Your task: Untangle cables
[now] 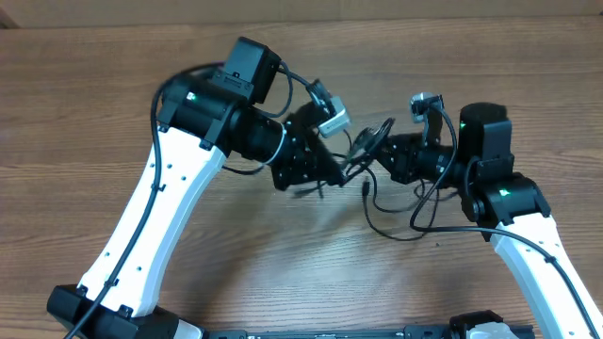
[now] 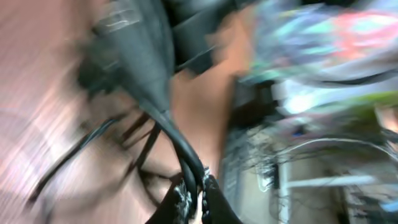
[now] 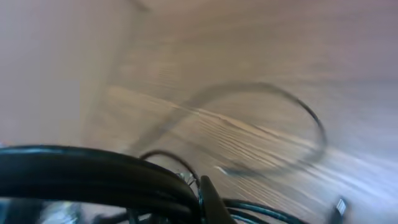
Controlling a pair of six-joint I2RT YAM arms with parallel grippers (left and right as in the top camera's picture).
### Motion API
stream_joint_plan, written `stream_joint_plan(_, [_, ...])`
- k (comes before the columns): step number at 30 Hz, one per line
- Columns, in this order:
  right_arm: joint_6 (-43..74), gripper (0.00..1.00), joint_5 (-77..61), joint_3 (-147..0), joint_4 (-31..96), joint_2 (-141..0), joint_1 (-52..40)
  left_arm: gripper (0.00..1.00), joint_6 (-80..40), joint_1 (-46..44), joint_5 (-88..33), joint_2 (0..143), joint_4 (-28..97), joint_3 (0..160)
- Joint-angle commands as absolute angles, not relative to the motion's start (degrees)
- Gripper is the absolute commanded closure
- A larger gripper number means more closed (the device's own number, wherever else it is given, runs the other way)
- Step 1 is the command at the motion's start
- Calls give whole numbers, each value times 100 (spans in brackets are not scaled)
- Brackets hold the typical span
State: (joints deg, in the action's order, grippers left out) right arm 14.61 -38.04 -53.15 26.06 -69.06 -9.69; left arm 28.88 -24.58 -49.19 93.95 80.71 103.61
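My left gripper draws away from the right gripper next, toward the left in the overhead view, and the cable will slip out of its shut fingers, because the right gripper grips the bundle.
The cables (image 1: pixel 366 143) are a bundle of thin black cords held above the wooden table between my two grippers. My left gripper (image 1: pixel 339 169) is shut on them; in the blurred left wrist view its jaws (image 2: pixel 196 200) pinch a few black cords (image 2: pixel 180 149). My right gripper (image 1: pixel 384 155) faces it from the right, shut on the same bundle; in the right wrist view its fingers (image 3: pixel 198 194) close against a thick run of cords (image 3: pixel 93 171). Loose loops (image 1: pixel 396 224) hang down to the table, one loop (image 3: pixel 273 124) lying flat with a small plug end (image 3: pixel 339 205).
The wooden table (image 1: pixel 85 122) runs across the whole view. The two white arms (image 1: pixel 155 217) (image 1: pixel 542 254) reach in from the front corners, with their own thicker black wires. A dark base bar (image 1: pixel 330 331) lies along the front edge.
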Motion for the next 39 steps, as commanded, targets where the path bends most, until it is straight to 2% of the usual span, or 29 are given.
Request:
stream_joint_plan(1, [1763, 96, -1334, -5290, 3041, -6923, -897, 96, 1651, -2250, -2655, 9358, 8088, 10366])
stream_joint_plan(4, [1824, 96, -825, -5290, 3232, -6923, -897, 96, 906, -2084, -1680, 9358, 7988, 10366])
stream_joint_plan(8, [1824, 96, -919, -5290, 3194, -6923, -897, 96, 213, -1848, -1313, 9358, 7795, 10366])
stream_joint_plan(10, [1756, 96, -1444, -5290, 3107, -6923, -899, 96, -130, -1758, -1557, 9358, 7647, 10366])
stream_joint_plan(16, [1321, 96, -3616, -5290, 2571, -6923, -897, 95, 89, -1804, -2753, 9369, 7336, 10366])
stream_joint_plan(18, [1323, 96, -4180, -5290, 2331, -6923, -897, 89, 84, -1804, -2757, 9391, 7334, 10366])
stream_joint_plan(19, [1323, 96, -4473, -5290, 2209, -6923, -897, 82, 82, -1802, -2757, 9404, 7345, 10366])
stream_joint_plan(22, [1328, 96, -5212, -5290, 1872, -6923, -897, 69, 56, -1802, -2816, 9459, 7378, 10359])
stream_joint_plan(31, [1347, 96, -5371, -5290, 2047, -6923, -897, 67, 80, -1809, -3546, 9732, 7310, 10355])
stream_joint_plan(33, [1347, 96, -5371, -5290, 2045, -6923, -897, 56, 294, -1820, -3835, 9830, 7277, 10355])
stream_joint_plan(35, [1347, 96, -5374, -5290, 2045, -6923, -897, 37, 593, -1848, -4128, 9937, 7253, 10355])
stream_joint_plan(37, [1350, 96, -5380, -5290, 2043, -6923, -899, 30, 858, -1894, -4263, 10053, 7212, 10355])
stream_joint_plan(39, [1347, 96, -5393, -5290, 2043, -6923, -899, 28, 1135, -1970, -4283, 10191, 7157, 10355])
